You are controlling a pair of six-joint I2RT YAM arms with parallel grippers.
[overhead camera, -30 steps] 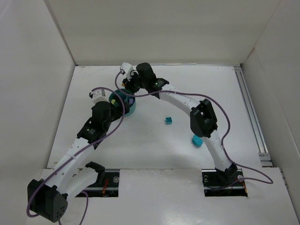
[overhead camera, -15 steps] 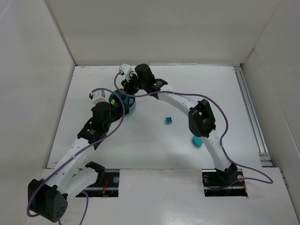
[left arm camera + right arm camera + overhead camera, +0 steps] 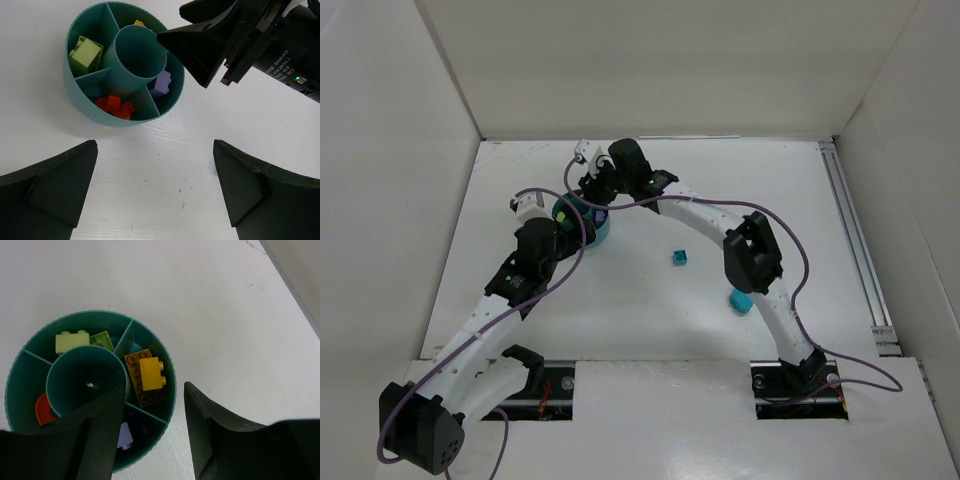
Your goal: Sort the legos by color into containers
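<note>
My left gripper should move across and down onto the teal lego (image 3: 680,257). The lego is still outside the dish, below my left gripper and to its right in the top view.
The round teal dish (image 3: 604,232) sits left of centre, between both grippers. In the left wrist view the dish (image 3: 80,97) holds a pale green brick (image 3: 85,50), orange pieces (image 3: 116,106), a lilac brick (image 3: 161,85) and a yellow bit (image 3: 139,22). My right gripper (image 3: 155,435) is open and empty, straddling the dish's (image 3: 90,313) rim by the yellow brick (image 3: 150,372) and purple pieces (image 3: 131,432). My left gripper (image 3: 155,190) is open and empty just short of the dish. A teal lego (image 3: 680,257) lies loose on the table.
Another teal piece (image 3: 740,300) lies half under the right arm's elbow. The right gripper's finger (image 3: 200,47) reaches over the dish's far side in the left wrist view. White walls enclose the table; a rail (image 3: 855,250) runs along the right edge.
My right gripper has shifted slightly left over the dish. The left arm and the loose teal pieces have not moved.
</note>
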